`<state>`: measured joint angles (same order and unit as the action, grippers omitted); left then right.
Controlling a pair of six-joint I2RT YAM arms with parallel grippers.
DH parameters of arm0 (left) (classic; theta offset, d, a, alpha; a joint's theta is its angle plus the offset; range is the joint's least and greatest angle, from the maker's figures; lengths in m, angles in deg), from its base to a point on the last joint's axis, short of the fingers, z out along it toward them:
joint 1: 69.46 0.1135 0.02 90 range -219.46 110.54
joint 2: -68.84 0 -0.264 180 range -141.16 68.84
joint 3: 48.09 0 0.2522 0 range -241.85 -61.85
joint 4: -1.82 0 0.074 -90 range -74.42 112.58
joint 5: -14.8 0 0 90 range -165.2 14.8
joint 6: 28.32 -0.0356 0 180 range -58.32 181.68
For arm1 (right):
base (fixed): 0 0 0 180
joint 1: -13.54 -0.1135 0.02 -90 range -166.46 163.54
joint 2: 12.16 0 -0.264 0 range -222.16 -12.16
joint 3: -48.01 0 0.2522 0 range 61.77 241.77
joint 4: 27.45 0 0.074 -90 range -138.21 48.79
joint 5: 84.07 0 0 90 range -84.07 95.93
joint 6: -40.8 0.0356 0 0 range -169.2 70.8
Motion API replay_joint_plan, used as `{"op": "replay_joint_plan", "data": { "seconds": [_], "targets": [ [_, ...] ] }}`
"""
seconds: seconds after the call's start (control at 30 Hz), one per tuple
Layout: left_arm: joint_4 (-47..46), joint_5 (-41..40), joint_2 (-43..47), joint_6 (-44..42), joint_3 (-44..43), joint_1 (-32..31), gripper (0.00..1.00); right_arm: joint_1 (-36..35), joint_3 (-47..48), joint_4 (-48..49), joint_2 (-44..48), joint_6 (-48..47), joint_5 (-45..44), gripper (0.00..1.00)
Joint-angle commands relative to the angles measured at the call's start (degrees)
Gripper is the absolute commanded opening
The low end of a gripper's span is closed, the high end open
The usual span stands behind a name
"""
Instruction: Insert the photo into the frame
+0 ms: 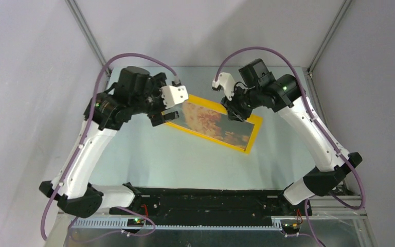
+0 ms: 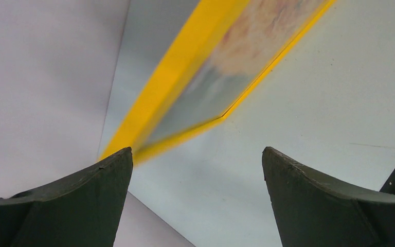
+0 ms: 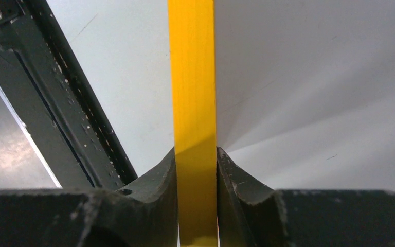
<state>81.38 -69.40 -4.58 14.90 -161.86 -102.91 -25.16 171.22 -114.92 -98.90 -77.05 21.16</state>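
I will next turn my right gripper and lower it onto the open tabletop below, to its right in the top view, releasing the slanted frame once flat.
The yellow frame (image 1: pixel 254 135) lies slanted across the middle of the table, with the photo (image 1: pixel 205 119) of orange flowers showing inside it. My right gripper (image 1: pixel 235 110) is shut on the frame's far edge; in the right wrist view the yellow bar (image 3: pixel 193 92) stands edge-on between the fingers (image 3: pixel 159 177). My left gripper (image 1: pixel 160 114) is open at the frame's left end. In the left wrist view the frame's corner (image 2: pixel 169 87) and the blurred photo (image 2: pixel 247 51) lie just ahead of the spread fingers (image 2: pixel 103 185), with nothing between them.
A black rail (image 1: pixel 211 203) runs along the near edge between the arm bases. Grey walls and metal corner posts (image 1: pixel 85 28) close in the table at back and sides. A dark metal bar (image 3: pixel 56 98) shows left of the frame in the right wrist view.
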Motion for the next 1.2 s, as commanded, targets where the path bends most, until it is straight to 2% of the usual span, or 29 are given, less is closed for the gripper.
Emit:
{"op": "replay_joint_plan", "data": {
  "seconds": [0.0,0.37,0.53,0.73,0.93,1.17],
  "targets": [
    [-1.4,5.2,3.9,3.6,-1.1,4.1,1.0,3.2,6.3,1.3,-0.9,5.2,4.9,0.0],
    [-5.4,7.5,6.3,12.2,4.9,8.9,1.0,12.2,12.0,4.3,-6.9,13.8,7.3,0.0],
    [-7.9,6.8,6.2,15.7,8.8,9.5,1.0,18.9,14.3,5.5,-10.0,17.4,11.5,0.0],
    [-10.9,6.1,5.9,17.3,14.0,10.7,1.0,25.2,12.5,7.5,-11.7,21.3,16.8,0.0],
    [-12.4,6.8,4.8,18.3,16.1,11.5,1.0,31.6,0.3,18.7,-8.1,27.0,21.9,0.0],
    [-13.1,7.1,2.9,18.9,16.9,11.9,1.0,37.7,-21.7,37.9,-2.5,38.3,26.1,0.0]
  ]
}}
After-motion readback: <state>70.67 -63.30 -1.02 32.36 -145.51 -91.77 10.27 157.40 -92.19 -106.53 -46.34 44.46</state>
